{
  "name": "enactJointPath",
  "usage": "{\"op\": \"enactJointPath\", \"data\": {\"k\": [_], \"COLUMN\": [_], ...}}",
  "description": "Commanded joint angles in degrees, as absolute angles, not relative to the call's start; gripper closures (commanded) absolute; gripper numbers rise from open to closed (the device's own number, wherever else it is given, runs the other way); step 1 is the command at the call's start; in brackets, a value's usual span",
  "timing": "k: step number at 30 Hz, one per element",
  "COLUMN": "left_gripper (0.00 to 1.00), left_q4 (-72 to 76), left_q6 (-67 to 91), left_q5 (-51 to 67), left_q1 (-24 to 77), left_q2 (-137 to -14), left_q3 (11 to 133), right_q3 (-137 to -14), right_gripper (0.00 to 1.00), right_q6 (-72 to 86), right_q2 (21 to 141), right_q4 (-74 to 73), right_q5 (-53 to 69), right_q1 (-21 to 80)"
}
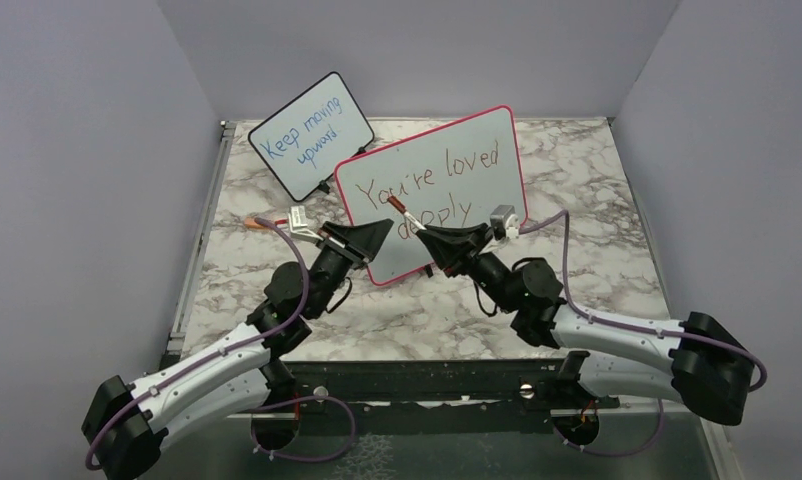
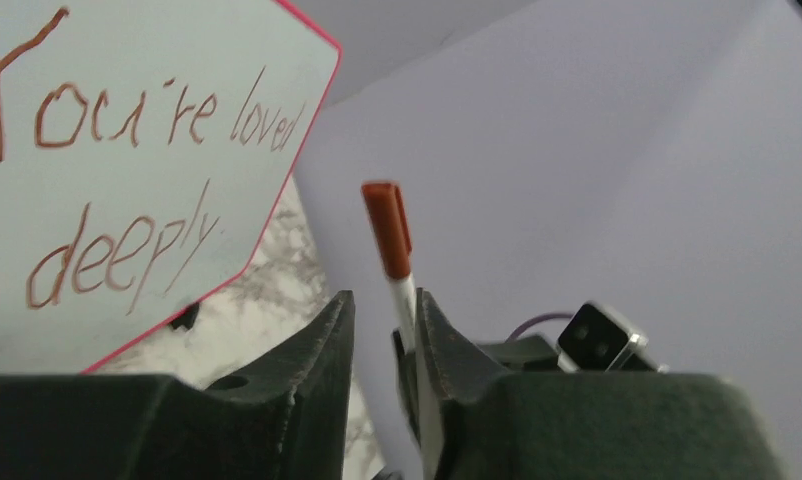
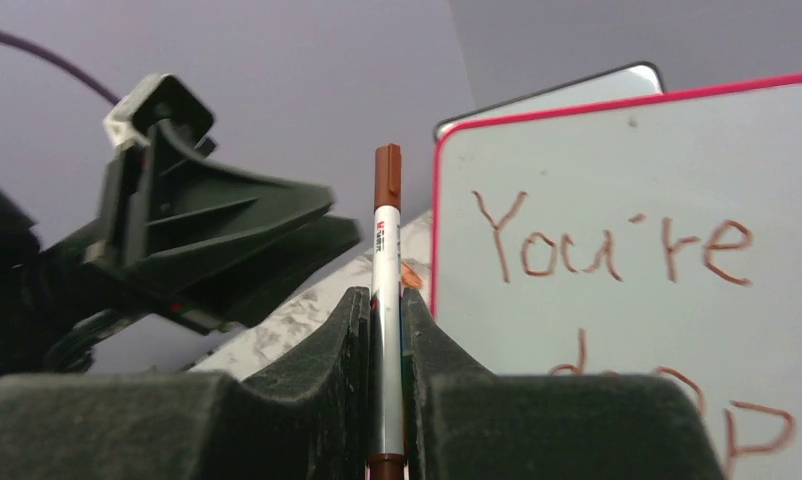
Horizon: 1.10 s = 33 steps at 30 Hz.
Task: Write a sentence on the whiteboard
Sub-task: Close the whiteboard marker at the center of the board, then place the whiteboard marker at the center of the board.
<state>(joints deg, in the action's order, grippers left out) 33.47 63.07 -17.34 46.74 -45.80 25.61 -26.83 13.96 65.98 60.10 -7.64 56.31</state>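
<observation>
The spot on the bare marble table is below my right gripper and nearer my base, so I should bring that gripper down and back to free the marker point(image 3: 386, 260) there.
The red-framed whiteboard point(image 1: 477, 160) stands tilted at the table's middle. It bears the sentence point(image 1: 432, 185) "You're loved deeply" in brownish-red letters, which also shows in the left wrist view point(image 2: 157, 120) and partly in the right wrist view point(image 3: 607, 245). My right gripper point(image 1: 424, 232) point(image 3: 386, 300) is shut on a silver marker point(image 3: 386, 260) with a brown-red cap point(image 3: 387, 175), held in front of the board's lower left. My left gripper point(image 1: 382, 230) point(image 2: 382, 310) is open, its jaws apart just beside the marker point(image 2: 405, 300), whose cap point(image 2: 388, 228) rises above them.
A smaller black-framed board point(image 1: 312, 135) with blue writing "Keep moving upward" stands behind and to the left. A small orange item point(image 1: 249, 224) lies on the marble table point(image 1: 597, 200) at the left. Grey walls close in the back and both sides.
</observation>
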Motion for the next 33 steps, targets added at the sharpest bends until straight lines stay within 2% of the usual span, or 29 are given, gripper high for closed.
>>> {"op": "enactJointPath", "data": {"k": [1,7,13,17,25,33], "left_gripper": [0.6,0.3,0.02,0.01,0.01,0.01], "left_q4": [23.6,6.2,-7.8,-16.1,-23.7,-24.8], "left_q6": [56.2,49.0,41.4,37.3,32.3,30.5], "left_q5": [-17.9,-25.2,-30.9,-33.8,-33.2,-33.7], "left_q1": [48.3,48.3,48.3,48.3,48.3,48.3], "left_q2": [-40.1,-32.5,-25.4,-22.3,-17.8,-16.2], "left_q3": [23.4,25.5,29.3,33.2,36.7,36.1], "right_q3": [-24.9,-20.7,-16.5,-15.2,-9.6,-8.5], "right_gripper": [1.0,1.0,0.99,1.0,0.99,0.84], "right_q6": [12.8,14.1,17.1,19.5,23.3,27.8], "right_q2": [59.6,51.5,48.2,50.7,57.9,59.6], "right_q4": [47.8,32.2,21.6,17.1,21.9,18.8], "right_q5": [-11.3,-8.5,-3.6,-1.9,-0.9,-6.1], "right_q1": [55.2,55.2,55.2,55.2,55.2,55.2]}}
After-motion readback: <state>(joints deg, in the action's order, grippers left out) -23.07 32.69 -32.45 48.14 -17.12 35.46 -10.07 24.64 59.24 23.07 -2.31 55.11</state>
